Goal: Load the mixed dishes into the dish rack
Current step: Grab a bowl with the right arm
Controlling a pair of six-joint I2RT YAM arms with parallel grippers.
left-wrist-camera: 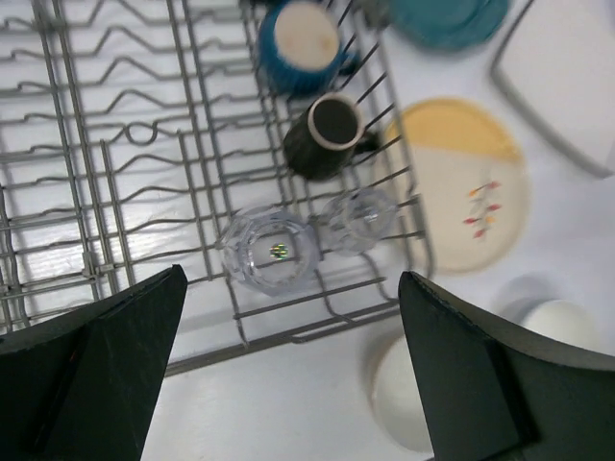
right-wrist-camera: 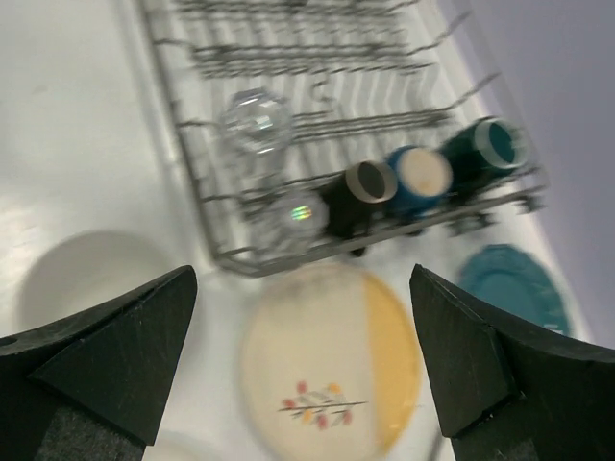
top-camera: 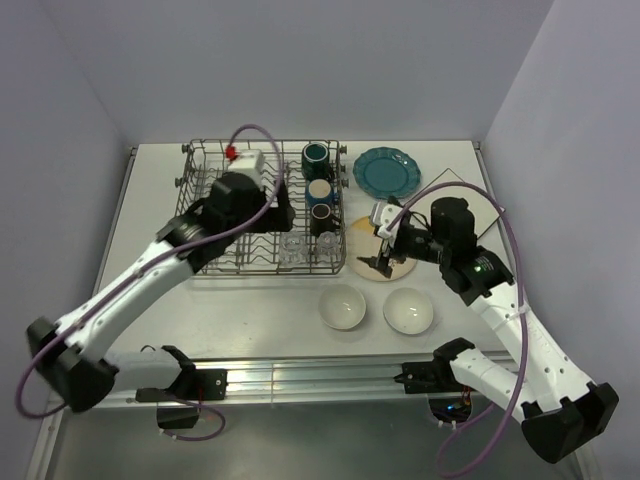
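The white bowl's rim facing the yellow-cream plate is clear of other dishes, so my right gripper should next go back down toward the white bowl nearer the rack, onto that rim.
The grey wire dish rack (top-camera: pixel 215 235) holds three mugs (top-camera: pixel 319 190) in its right column and two clear glasses (top-camera: pixel 292 248) at its near right corner. My left gripper (top-camera: pixel 283 210) hovers open and empty above the rack; its wrist view shows the glasses (left-wrist-camera: pixel 269 252) and a dark mug (left-wrist-camera: pixel 327 134) below. My right gripper (top-camera: pixel 383 265) is open and empty above the yellow-cream leaf-sprig plate (right-wrist-camera: pixel 332 370), which lies on the table right of the rack. The teal scalloped plate (top-camera: pixel 386 171) lies behind it. Two white bowls (top-camera: pixel 341 307) (top-camera: pixel 408 311) sit in front of the rack. The white square plate (left-wrist-camera: pixel 567 67) is mostly hidden under my right arm in the top view.
The rack's left and middle rows of tines (left-wrist-camera: pixel 115 144) hold nothing. A red-and-white fitting (top-camera: pixel 240 155) on the left arm's cable sits over the rack's back. Walls close in the table at the back and on both sides.
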